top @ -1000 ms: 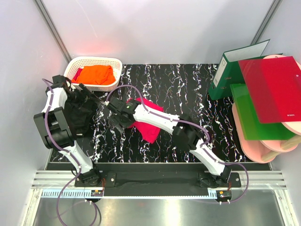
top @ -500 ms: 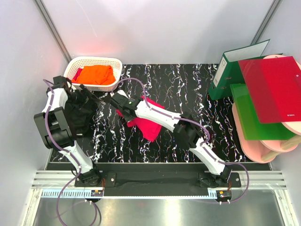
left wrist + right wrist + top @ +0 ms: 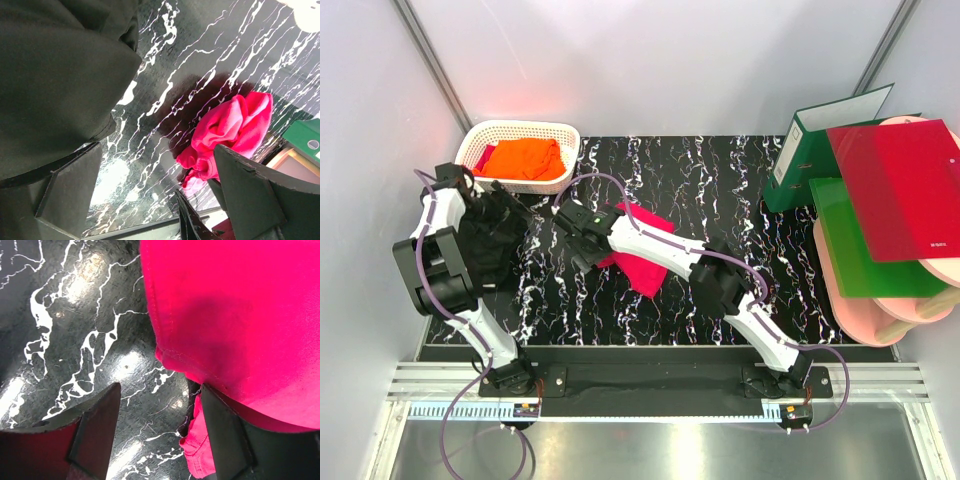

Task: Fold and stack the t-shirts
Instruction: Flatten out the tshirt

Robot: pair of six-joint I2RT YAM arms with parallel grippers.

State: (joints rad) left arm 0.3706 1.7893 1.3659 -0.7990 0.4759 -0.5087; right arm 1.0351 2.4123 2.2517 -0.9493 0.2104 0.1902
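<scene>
The robot's right gripper should next shift its fingers to its right in the wrist view, onto the pink t-shirt's folded edge (image 3: 606,262) (image 3: 192,371), which lies that way, as the fingers are on either side of bare table.
The crimson-pink t-shirt (image 3: 642,262) lies bunched on the black marbled table, mid-left. My right gripper (image 3: 580,258) is at its left edge, open; in the right wrist view (image 3: 160,435) the right finger (image 3: 225,435) sits against the pink folded edge (image 3: 240,315), with bare table between the jaws. The black t-shirt (image 3: 485,240) lies heaped at the left. My left gripper (image 3: 520,208) is open beside it; the left wrist view (image 3: 150,195) shows black cloth (image 3: 60,75) by the left finger and the pink shirt (image 3: 230,127) farther off. The orange t-shirt (image 3: 520,158) lies in the basket.
A white lattice basket (image 3: 480,135) stands at the back left. At the right are a green binder (image 3: 805,150), a red plastic folder (image 3: 900,190), a green folder (image 3: 855,250) and pink trays (image 3: 880,310). The side walls are close on both sides.
My right gripper has shifted and turned at the pink shirt's left edge, and the shirt has bunched slightly. The left arm has barely moved.
</scene>
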